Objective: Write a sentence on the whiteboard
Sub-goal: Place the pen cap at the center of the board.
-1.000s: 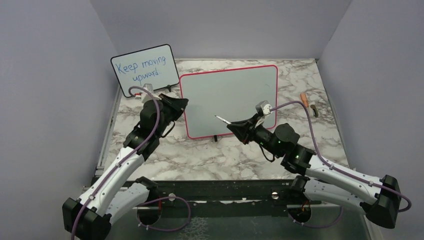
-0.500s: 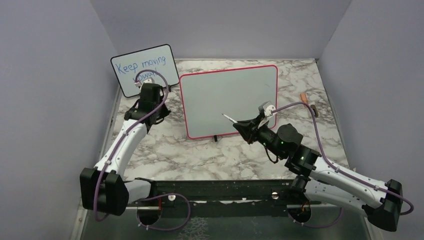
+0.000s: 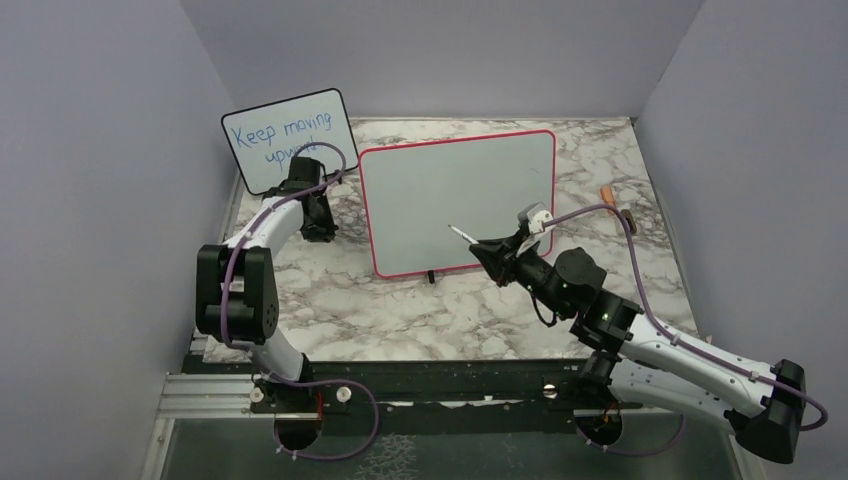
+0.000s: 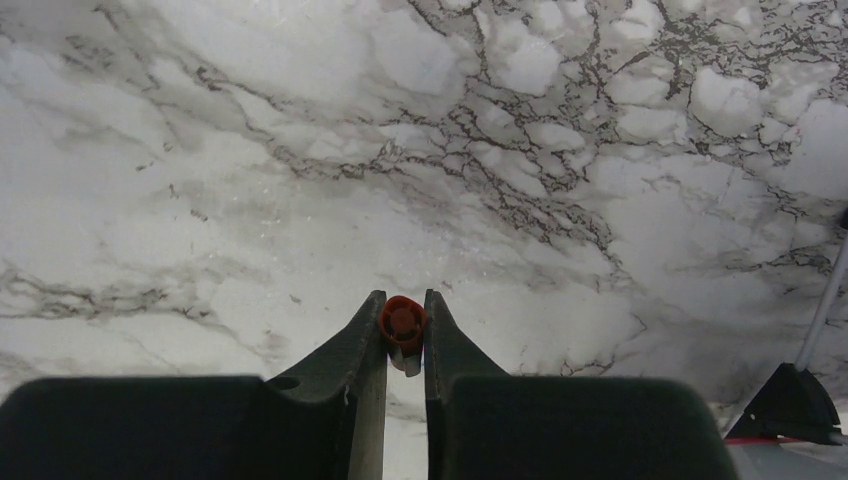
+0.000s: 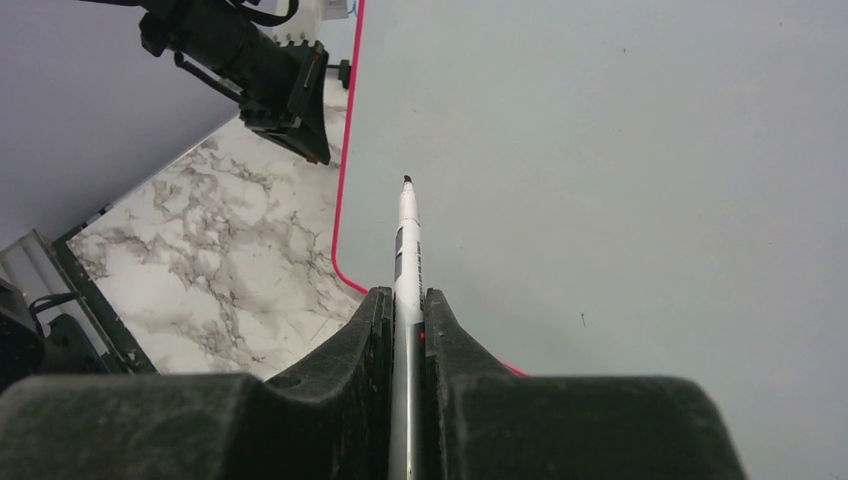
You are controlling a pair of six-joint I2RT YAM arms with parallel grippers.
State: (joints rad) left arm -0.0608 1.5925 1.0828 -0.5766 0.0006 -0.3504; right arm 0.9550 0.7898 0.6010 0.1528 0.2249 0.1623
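I need to carry the small red cap down onto the bare marble beside the whiteboard with my left gripper next. Then I will release the cap.
The whiteboard (image 3: pixel 460 185), red-framed and tilted up on small black feet, has a blank face; no sentence shows on it. My right gripper (image 3: pixel 492 251) is shut on a white marker (image 3: pixel 462 236) whose bare dark tip points at the board's lower middle, a little off the surface. In the right wrist view the marker (image 5: pixel 407 240) runs out of the gripper (image 5: pixel 405 296) over the whiteboard (image 5: pixel 620 150) near its left edge. My left gripper (image 3: pixel 319 228) hangs over the marble left of the board. It (image 4: pixel 403 298) is shut on a small red cap (image 4: pixel 402 320).
A smaller black-framed board (image 3: pixel 290 140) with blue writing leans at the back left, just behind the left arm. An orange piece (image 3: pixel 607 193) and a dark piece (image 3: pixel 628 218) lie at the right. Grey walls close in three sides. A whiteboard foot (image 4: pixel 790 405) shows low right in the left wrist view.
The left arm has swung back and away from the whiteboard's left edge, its gripper now pointing down at the marble. The right gripper and marker have drifted slightly right.
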